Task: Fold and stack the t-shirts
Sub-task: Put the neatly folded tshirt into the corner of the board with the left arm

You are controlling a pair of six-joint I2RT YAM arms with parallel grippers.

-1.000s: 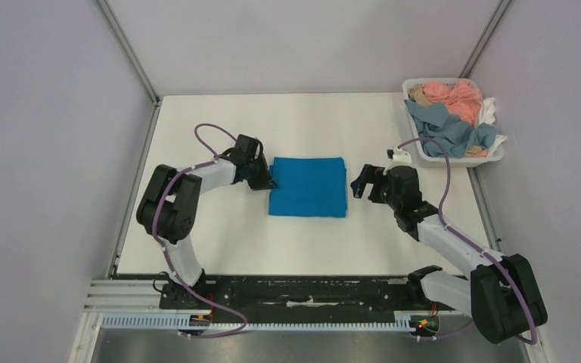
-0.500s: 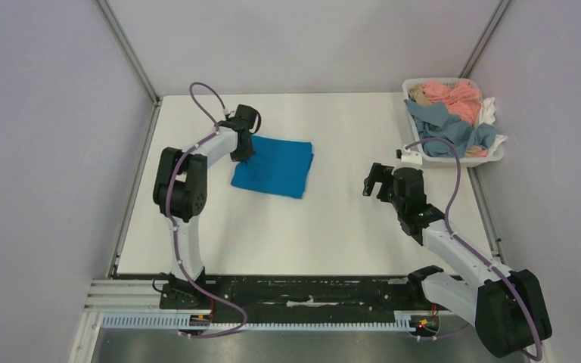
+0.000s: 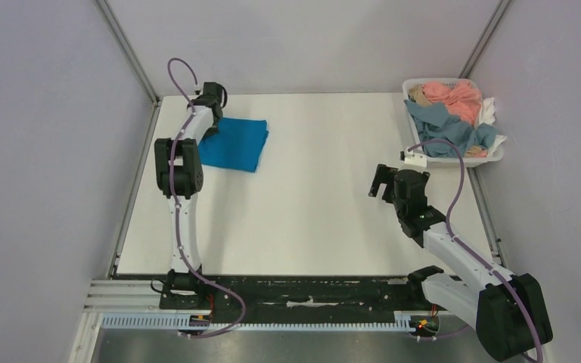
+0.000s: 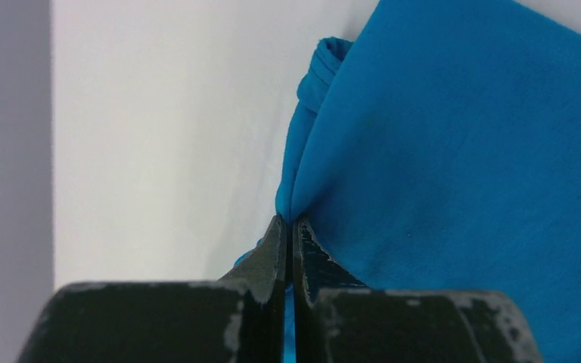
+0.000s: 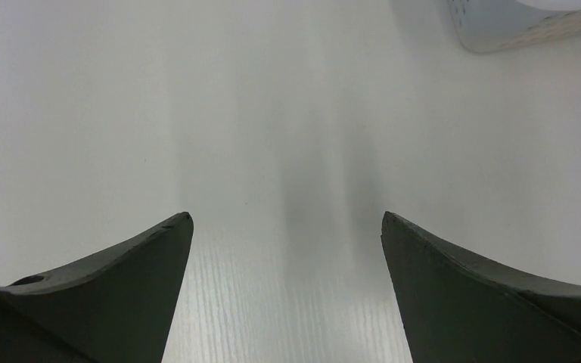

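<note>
My left gripper drags the blue t-shirt (image 3: 236, 144) toward the side and slightly outward next.
A folded bright blue t-shirt (image 3: 236, 144) lies at the table's far left corner. My left gripper (image 3: 210, 130) is shut on its left edge; in the left wrist view the closed jaws (image 4: 288, 227) pinch a fold of the blue t-shirt (image 4: 454, 151). Off to the right, my right gripper (image 3: 382, 180) hovers over bare table, open, with nothing between its fingers (image 5: 128, 265). More t-shirts, grey-blue (image 3: 448, 128), salmon pink (image 3: 454, 96), white and tan, are heaped in the basket.
The white plastic basket (image 3: 497, 156) stands at the far right corner; its corner (image 5: 499, 23) shows at the top of the right wrist view. Metal frame posts and side walls bound the white table (image 3: 318, 212).
My left gripper has dragged the folded blue t-shirt from the table's middle to the far left corner. The right gripper has drifted slightly right and stayed open.
</note>
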